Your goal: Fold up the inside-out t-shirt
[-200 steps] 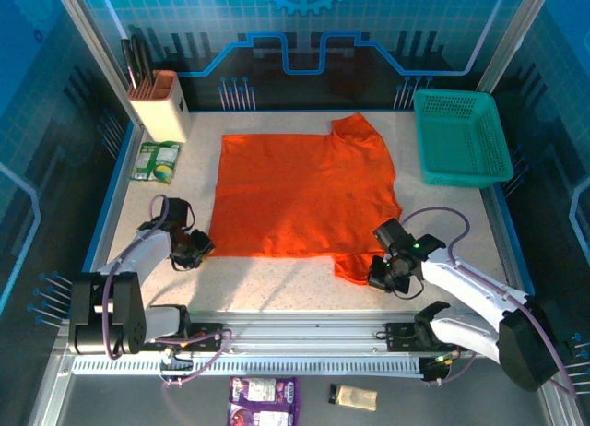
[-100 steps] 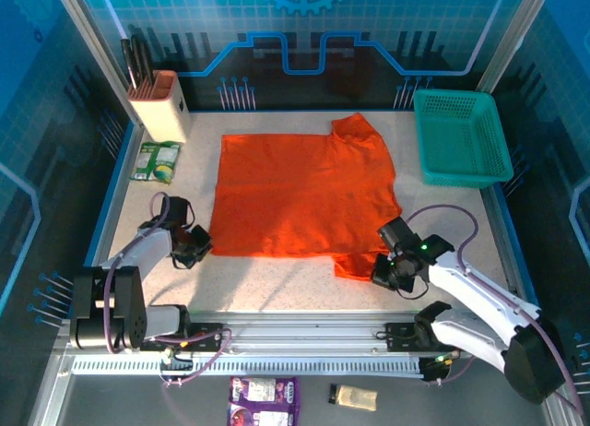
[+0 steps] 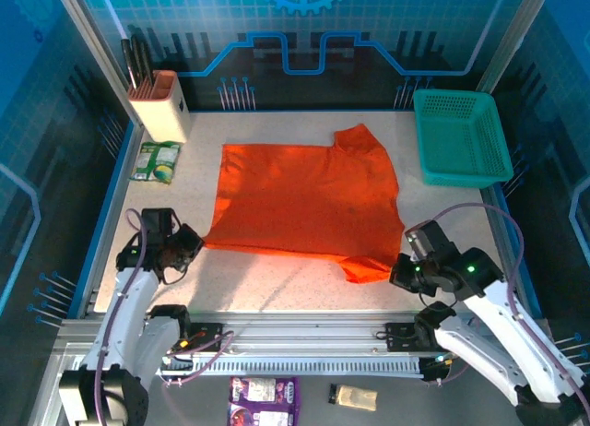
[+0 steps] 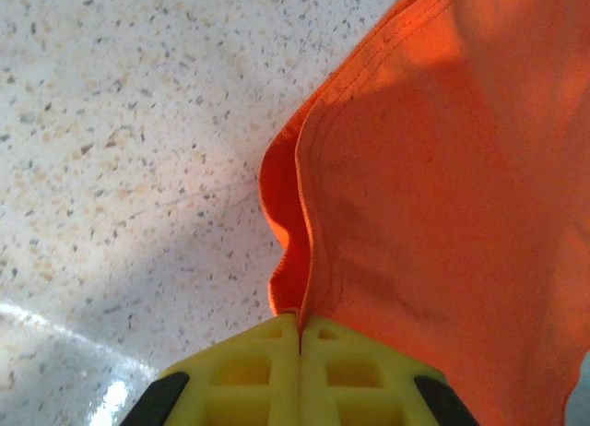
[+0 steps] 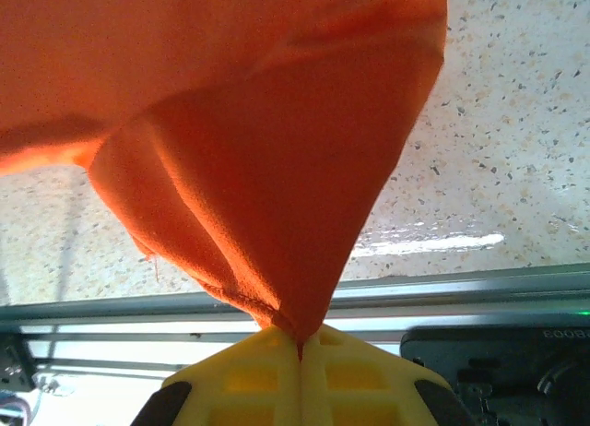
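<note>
The shirt's body beyond lies flat. My left gripper should next carry the shirt's held near corner outward, then lower it onto the shirt's side edge (image 3: 219, 207) (image 4: 369, 66) and let go.
The orange inside-out t-shirt (image 3: 309, 200) is stretched over the middle of the table, its near edge lifted off the surface at both corners. My left gripper (image 3: 189, 244) is shut on the shirt's near left corner, and the hem (image 4: 304, 205) runs straight into the yellow fingertips (image 4: 267, 348). My right gripper (image 3: 403, 271) is shut on the near right sleeve, whose cloth (image 5: 277, 195) hangs as a cone from the pinched yellow fingertips (image 5: 327, 352). One sleeve (image 3: 359, 138) lies flat at the far right.
A teal mesh basket (image 3: 461, 138) stands at the far right. A knife block (image 3: 159, 103) and a green packet (image 3: 155, 160) sit at the far left. The metal rail (image 3: 304, 338) runs along the near edge, and small packets (image 3: 265, 392) lie beyond it.
The left gripper closed on the shirt's near left corner. Both arms pulled back and up, lifting the near edge and drawing the shirt taut.
</note>
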`<state>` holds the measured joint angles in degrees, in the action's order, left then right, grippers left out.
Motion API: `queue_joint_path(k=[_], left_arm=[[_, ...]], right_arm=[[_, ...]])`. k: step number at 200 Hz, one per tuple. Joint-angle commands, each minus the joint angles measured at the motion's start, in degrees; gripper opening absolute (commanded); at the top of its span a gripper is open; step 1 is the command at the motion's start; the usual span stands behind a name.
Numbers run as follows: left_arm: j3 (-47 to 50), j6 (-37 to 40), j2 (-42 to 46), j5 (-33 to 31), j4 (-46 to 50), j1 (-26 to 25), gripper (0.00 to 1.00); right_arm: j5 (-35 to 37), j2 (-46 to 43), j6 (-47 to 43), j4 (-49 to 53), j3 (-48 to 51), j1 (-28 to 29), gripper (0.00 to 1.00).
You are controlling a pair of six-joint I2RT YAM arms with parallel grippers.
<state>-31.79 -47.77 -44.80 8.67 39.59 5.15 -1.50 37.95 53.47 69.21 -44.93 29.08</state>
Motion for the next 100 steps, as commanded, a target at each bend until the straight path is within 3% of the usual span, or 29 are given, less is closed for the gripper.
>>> queue_joint_path(k=[1, 46, 100], left_arm=[[-1.8, -1.5, 0.4, 2.0, 3.6, 0.7, 0.00], [-7.3, 2.4, -9.0, 3.6, -1.1, 0.7, 0.00], [-15.7, 7.5, -26.1, 3.2, -6.8, 0.7, 0.00]], right_arm=[[0.6, 0.5, -1.6, 3.0, -3.9, -0.5, 0.00], [3.8, 12.1, -6.4, -5.7, -9.0, -2.3, 0.00], [2.4, 28.5, -14.1, -16.9, -14.3, -10.3, 0.00]])
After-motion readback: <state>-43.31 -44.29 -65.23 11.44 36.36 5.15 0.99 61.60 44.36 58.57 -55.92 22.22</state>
